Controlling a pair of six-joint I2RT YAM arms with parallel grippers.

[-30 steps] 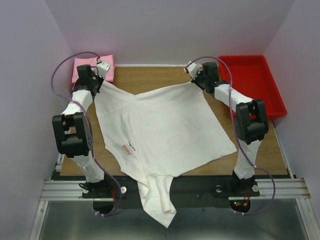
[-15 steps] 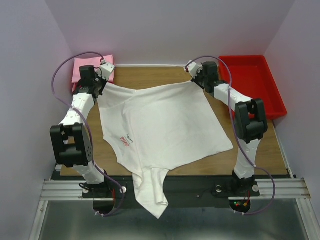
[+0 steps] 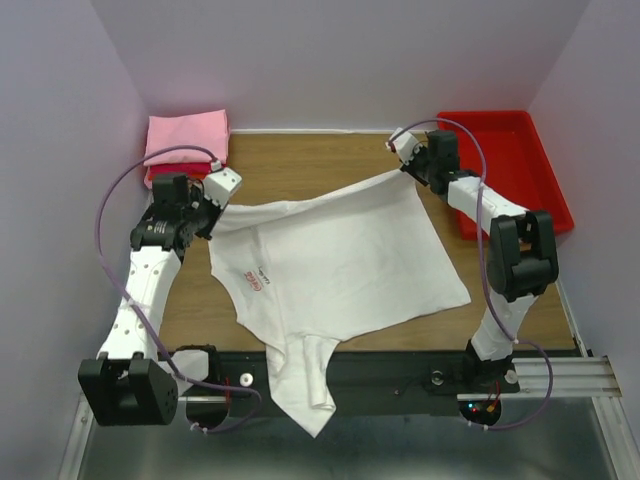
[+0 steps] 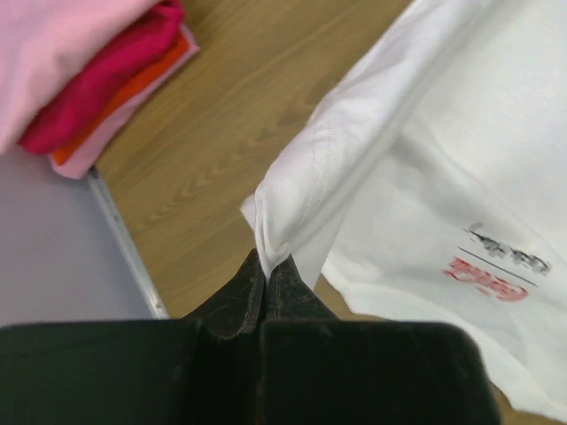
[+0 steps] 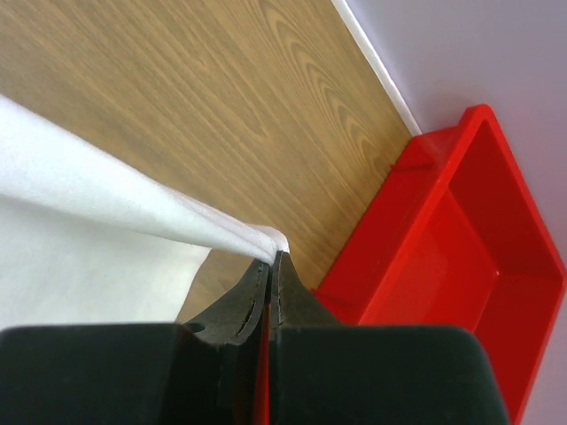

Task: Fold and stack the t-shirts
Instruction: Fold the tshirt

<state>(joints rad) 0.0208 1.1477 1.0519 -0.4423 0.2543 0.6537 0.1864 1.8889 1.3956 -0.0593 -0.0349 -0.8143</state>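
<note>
I will lower my left gripper back toward the red print (image 3: 254,282) (image 4: 487,279) and release the held corner of the t-shirt, since the corner is lifted while the printed part lies flat.
A large white t-shirt (image 3: 330,265) with a small red print (image 3: 254,282) lies spread over the wooden table, one part hanging off the near edge. My left gripper (image 3: 212,212) is shut on its left corner (image 4: 270,239), lifted off the table. My right gripper (image 3: 408,166) is shut on its far right corner (image 5: 270,241), so the far edge stretches between the two. A folded pink t-shirt (image 3: 186,139) lies on a red one (image 4: 97,97) at the back left corner.
A red plastic tray (image 3: 510,165) sits at the back right, close beside my right gripper (image 5: 273,258). Purple walls close in the back and both sides. The metal rail with the arm bases runs along the near edge.
My left gripper has pulled its corner of the white t-shirt toward the near side and rightward, away from the pink stack. My right gripper shifted slightly right. The shirt still hangs off the near edge.
</note>
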